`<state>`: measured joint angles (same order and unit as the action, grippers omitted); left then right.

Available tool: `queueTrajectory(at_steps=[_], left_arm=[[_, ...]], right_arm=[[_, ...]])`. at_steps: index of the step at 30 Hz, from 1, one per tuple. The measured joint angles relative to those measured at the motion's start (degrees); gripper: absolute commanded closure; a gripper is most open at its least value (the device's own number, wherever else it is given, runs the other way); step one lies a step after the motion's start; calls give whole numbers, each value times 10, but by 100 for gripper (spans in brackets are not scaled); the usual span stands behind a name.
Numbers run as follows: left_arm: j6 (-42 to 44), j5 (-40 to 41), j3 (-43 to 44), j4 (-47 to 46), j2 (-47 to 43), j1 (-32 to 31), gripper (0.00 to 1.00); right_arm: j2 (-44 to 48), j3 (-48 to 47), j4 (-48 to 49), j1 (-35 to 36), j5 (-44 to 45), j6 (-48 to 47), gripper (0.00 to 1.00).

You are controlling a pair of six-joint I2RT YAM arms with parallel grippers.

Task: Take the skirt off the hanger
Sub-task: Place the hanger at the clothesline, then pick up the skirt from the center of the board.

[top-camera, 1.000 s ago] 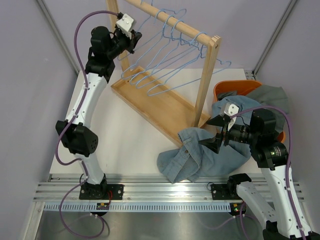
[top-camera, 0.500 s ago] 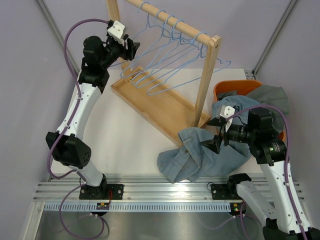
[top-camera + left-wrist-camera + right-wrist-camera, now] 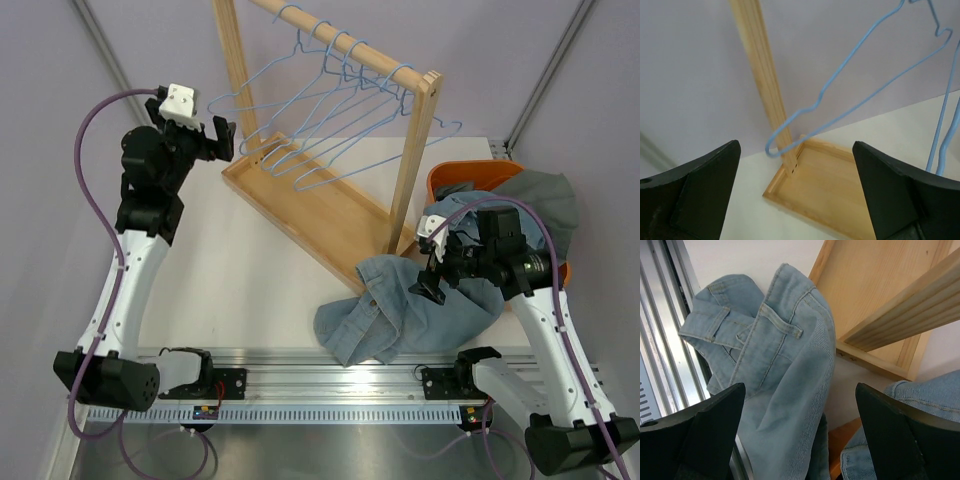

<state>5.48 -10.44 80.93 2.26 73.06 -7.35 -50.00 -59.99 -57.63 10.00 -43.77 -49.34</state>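
Note:
A raised fold of the skirt (image 3: pixel 400 310) runs between my right gripper's open fingers, so I need to lower onto it and close.
The light blue denim skirt (image 3: pixel 400 310) lies crumpled on the table at front right, off any hanger, one end running up into the orange basket (image 3: pixel 470 175). In the right wrist view the skirt (image 3: pixel 785 370) fills the space below the jaws. My right gripper (image 3: pixel 430 272) (image 3: pixel 800 386) hovers over it, open and holding nothing. Several bare blue wire hangers (image 3: pixel 297 40) hang on the wooden rack (image 3: pixel 320 215). My left gripper (image 3: pixel 222 140) (image 3: pixel 796 144) is open and empty, left of the rack. The nearest hanger (image 3: pixel 768 148) hangs apart from it.
The rack's post (image 3: pixel 762 75) and tray-like base stand diagonally across the table's middle. A grey garment (image 3: pixel 550 195) lies in the basket at the right. A metal rail (image 3: pixel 300 375) runs along the near edge, under the skirt's lower hem.
My left gripper opened, let go of the leftmost hanger, and drew back left and down from the rack. The right gripper shifted slightly left above the skirt.

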Motion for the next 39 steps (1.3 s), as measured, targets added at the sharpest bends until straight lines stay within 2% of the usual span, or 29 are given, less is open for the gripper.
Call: queueTrajectory(at_steps=[6,12,16,20,21,23,24,25,26,30,35,39], left_arm=[[-5,32,-132,46,-134,5,1],[-57,26,-241,70,-234,5,1],[-111,19,-302,80,-274,5,1],[-160,15,-336,89,-281,5,1],[-170,14,-342,89,-281,5,1],[-186,12,-349,90,-281,5,1],[-192,11,-350,89,-281,5,1],[-197,10,-351,89,-281,5,1],[-202,10,-351,89,-281,5,1],[-207,9,-351,89,-281,5,1],[-206,9,-351,90,-281,5,1],[-201,9,-351,97,-287,5,1]], right_arm=[[-44,-5,-28,1,38,-33,3],[-59,3,-25,19,97,-22,12],[-59,25,-17,23,118,-14,22],[-62,47,-15,32,128,-16,48],[-64,49,-17,33,128,-16,63],[-70,49,-18,35,127,-17,77],[-72,49,-19,35,125,-15,90],[-73,49,-20,35,123,-16,97],[-73,48,-24,35,118,-14,100],[-68,1,-65,35,81,-5,100],[-32,-140,-87,35,35,35,100],[-11,-251,-77,31,35,94,100]])
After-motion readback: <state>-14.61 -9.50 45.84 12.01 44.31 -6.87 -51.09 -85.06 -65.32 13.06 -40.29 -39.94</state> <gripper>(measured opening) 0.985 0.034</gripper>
